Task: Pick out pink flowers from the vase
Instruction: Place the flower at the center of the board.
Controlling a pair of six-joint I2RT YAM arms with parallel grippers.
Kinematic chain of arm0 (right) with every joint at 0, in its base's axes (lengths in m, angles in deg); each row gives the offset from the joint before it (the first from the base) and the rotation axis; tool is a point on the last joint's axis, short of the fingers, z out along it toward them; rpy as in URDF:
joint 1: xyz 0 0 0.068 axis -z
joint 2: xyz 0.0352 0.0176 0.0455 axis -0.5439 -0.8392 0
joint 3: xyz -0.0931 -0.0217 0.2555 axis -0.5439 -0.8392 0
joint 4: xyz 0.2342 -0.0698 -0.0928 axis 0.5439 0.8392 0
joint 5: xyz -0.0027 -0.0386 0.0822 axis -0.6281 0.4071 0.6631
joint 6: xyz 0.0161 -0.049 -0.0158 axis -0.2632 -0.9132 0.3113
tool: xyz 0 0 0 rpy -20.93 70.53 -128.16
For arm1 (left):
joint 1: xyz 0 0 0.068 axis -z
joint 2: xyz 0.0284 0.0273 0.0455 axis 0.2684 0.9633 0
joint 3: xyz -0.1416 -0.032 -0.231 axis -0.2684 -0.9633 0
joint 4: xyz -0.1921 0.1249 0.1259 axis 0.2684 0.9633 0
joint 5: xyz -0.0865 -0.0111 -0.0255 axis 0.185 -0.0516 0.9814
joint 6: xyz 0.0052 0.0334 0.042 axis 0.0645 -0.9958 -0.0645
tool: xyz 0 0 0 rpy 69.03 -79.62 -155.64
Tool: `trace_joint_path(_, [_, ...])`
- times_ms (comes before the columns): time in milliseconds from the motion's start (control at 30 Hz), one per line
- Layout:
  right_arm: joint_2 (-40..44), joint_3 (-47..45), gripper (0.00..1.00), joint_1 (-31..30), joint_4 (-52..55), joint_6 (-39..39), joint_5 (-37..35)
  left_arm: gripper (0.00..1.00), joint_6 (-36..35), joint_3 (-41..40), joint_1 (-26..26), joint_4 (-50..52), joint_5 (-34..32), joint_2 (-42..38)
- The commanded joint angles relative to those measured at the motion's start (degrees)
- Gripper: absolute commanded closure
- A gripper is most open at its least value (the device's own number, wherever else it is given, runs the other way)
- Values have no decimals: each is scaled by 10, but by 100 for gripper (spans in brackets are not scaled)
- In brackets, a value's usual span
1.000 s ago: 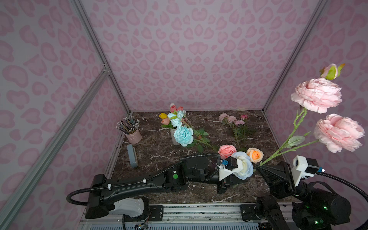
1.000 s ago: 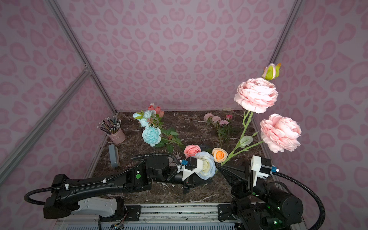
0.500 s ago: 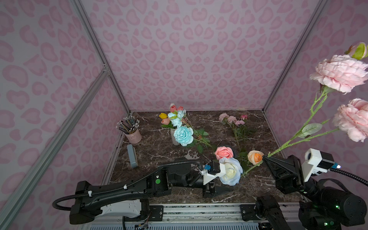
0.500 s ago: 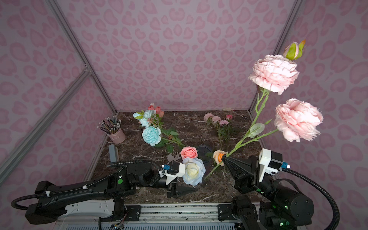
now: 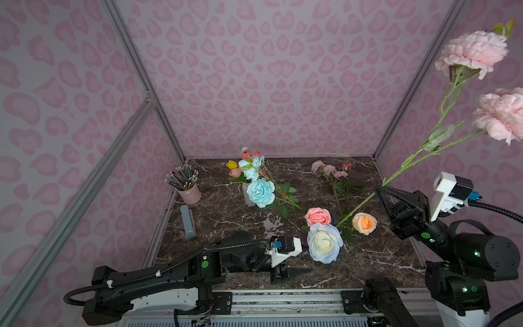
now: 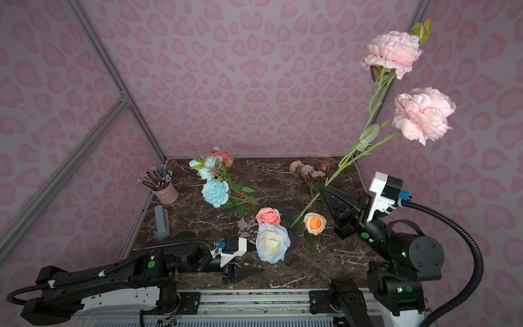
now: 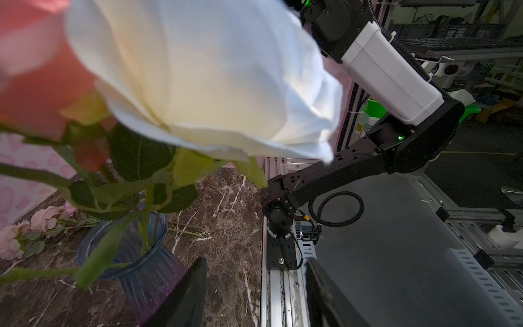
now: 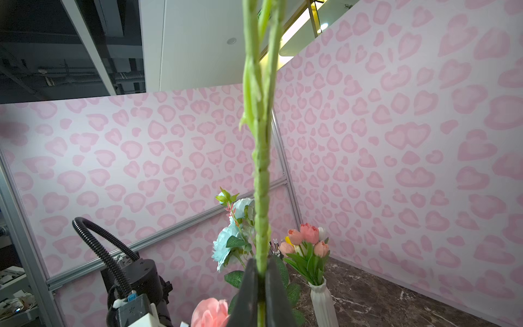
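My right gripper needs to carry the green stem outward next, then lower it and let go of it beside the lying pink flowers (image 5: 331, 171), because they are outward of and below my right gripper.
My right gripper (image 5: 380, 189) (image 6: 324, 190) (image 8: 261, 266) is shut on the long green stem (image 8: 261, 198) of two pale pink flowers (image 5: 472, 51) (image 6: 423, 113), raised high at the right. Whether the stem's lower end is inside the dark glass vase (image 6: 288, 211) (image 7: 141, 271) I cannot tell. A pink rose (image 5: 317, 216), a white-blue rose (image 5: 324, 243) and a peach-orange rose (image 5: 364, 223) stand in the vase. My left gripper (image 5: 294, 273) (image 7: 254, 271) is open and empty, held well above the front of the table beside the vase.
More pink flowers (image 5: 329, 170) lie at the back right. A white vase (image 5: 249, 198) with tulips stands at the back middle, and blue blooms lean toward it from the dark glass vase. A pink cup of pencils (image 5: 188, 194) and a grey block (image 5: 188, 218) sit at the left. Patterned walls enclose three sides.
The left gripper opened and drew back from the vase toward the front edge. The right gripper carried the peony stem up and to the right.
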Motion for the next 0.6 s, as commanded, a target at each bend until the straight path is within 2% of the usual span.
trace_joint_path(0, [-39,21,100,0,-31,13,-6,43,-7,-7,0,5,-14,-10])
trace_joint_path(167, [-121,66,100,-23,-18,6,-21,43,-9,-16,0,18,-16,-19])
trace_joint_path(300, [-216,151,100,-66,133,-100,-98,43,-11,-18,0,32,-27,-26])
trace_joint_path(467, [-326,212,100,-57,277,-187,-217,42,-21,-32,0,49,-55,-58])
trace_joint_path(567, [-358,202,100,-10,308,-222,-266,42,-28,-39,0,67,-72,-82])
